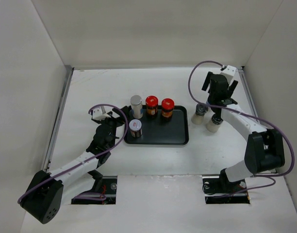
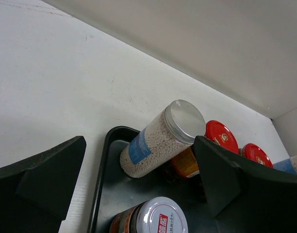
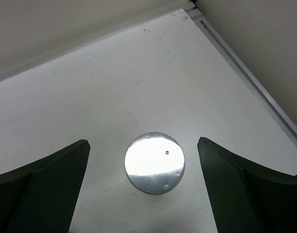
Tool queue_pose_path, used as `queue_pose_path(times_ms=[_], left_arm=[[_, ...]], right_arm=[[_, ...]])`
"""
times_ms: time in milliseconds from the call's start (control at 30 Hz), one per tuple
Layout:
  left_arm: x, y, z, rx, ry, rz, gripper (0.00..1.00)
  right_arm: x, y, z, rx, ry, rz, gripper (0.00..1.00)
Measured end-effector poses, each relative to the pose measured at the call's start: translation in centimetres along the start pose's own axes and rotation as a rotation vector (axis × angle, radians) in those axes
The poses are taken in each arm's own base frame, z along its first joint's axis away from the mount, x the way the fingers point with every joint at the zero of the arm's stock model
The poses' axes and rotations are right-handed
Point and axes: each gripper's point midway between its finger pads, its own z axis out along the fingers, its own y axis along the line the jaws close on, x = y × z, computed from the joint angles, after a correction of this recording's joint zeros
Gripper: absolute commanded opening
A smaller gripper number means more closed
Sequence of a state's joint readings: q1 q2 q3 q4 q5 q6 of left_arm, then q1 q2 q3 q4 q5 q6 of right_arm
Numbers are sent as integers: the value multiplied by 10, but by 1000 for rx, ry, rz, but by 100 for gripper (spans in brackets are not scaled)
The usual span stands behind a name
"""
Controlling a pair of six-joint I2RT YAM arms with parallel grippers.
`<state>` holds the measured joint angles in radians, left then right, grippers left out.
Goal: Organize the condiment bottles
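Observation:
My right gripper needs to move down around the rim of the round silver lid (image 3: 155, 163) and close on both sides, because the lid already shows between the open fingers.
A black tray (image 1: 160, 137) holds a tall pale jar with a grey cap (image 1: 136, 104), two red-capped dark jars (image 1: 151, 104) (image 1: 167, 107), and a short white-lidded jar (image 1: 135, 127). Two pale jars with dark lids (image 1: 200, 112) (image 1: 214, 122) stand on the table right of the tray. My left gripper (image 1: 113, 125) is open and empty at the tray's left edge, with the short jar (image 2: 156, 221) between its fingers' line of sight. My right gripper (image 1: 220, 88) is open, above a round silver lid (image 3: 154, 162). I cannot tell which jar that is.
White walls close the table at the back and on both sides, with a metal rail (image 3: 245, 73) along the right edge near my right gripper. The tall pale jar (image 2: 158, 141) and the red caps (image 2: 221, 136) stand at the tray's far side.

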<state>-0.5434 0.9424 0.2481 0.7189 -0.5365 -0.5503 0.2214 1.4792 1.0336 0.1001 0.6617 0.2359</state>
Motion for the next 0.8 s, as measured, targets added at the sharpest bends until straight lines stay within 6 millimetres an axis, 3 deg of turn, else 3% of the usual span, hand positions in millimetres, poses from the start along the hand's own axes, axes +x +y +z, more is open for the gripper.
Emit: queue_pose_path(times_ms=[200, 333, 367, 433, 500, 633, 700, 800], left_arm=[[1, -1, 0, 4, 4, -6, 97], [4, 0, 1, 2, 13, -3, 97], [4, 0, 1, 4, 14, -3, 97], [4, -1, 1, 5, 14, -5, 97], [4, -1, 1, 5, 15, -5, 97], [3, 0, 1, 4, 10, -8, 97], [3, 0, 1, 3, 10, -8, 97], [3, 0, 1, 3, 10, -10, 97]], right_arm=[[37, -9, 16, -6, 119, -23, 99], [51, -7, 22, -26, 162, -7, 79], [53, -6, 22, -29, 169, -4, 67], [56, -4, 23, -34, 176, 2, 56], [55, -3, 23, -38, 177, 12, 50], [51, 0, 22, -50, 159, 24, 50], [42, 4, 16, -71, 125, 28, 50], [17, 27, -6, -145, 48, 24, 50]])
